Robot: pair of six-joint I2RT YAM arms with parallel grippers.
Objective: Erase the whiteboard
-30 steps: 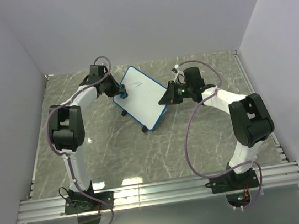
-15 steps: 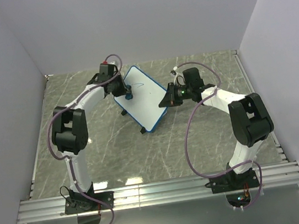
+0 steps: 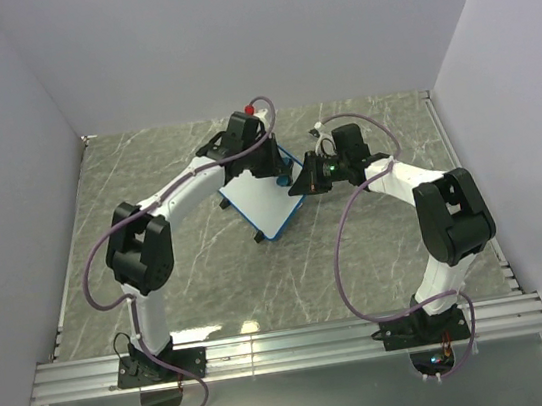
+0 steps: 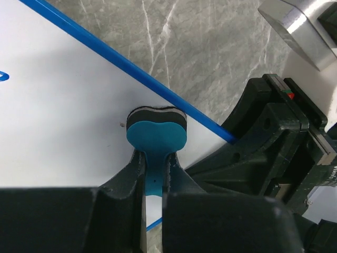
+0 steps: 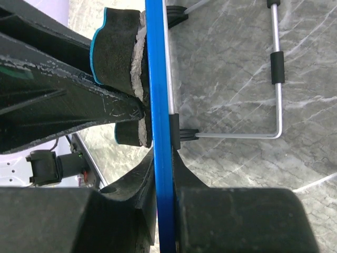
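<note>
My left gripper sweeps over the leftover scribble next, then moves down to the bare marble to its left in the top view and releases the eraser (image 4: 156, 135).
The whiteboard (image 3: 265, 211) stands tilted on the table, its blue frame (image 5: 160, 79) seen edge-on in the right wrist view. My right gripper (image 5: 166, 158) is shut on the board's right edge (image 3: 300, 181). Held in my shut left gripper (image 4: 153, 161) by its narrow waist, the blue bone-shaped eraser (image 4: 156, 135) presses its dark felt against the white face near the right frame (image 3: 285, 174). A bit of blue scribble (image 4: 3, 77) shows at the far left of the left wrist view. In the top view the left arm hides the board's upper part.
A bent metal wire stand (image 5: 276, 79) with black clips sticks out behind the board. The marble table (image 3: 378, 248) is bounded by white walls at back and sides and an aluminium rail (image 3: 291, 347) in front.
My left arm has swept the eraser across the board from its left edge to its right edge and now covers the upper board. The right gripper and the board have stayed put.
</note>
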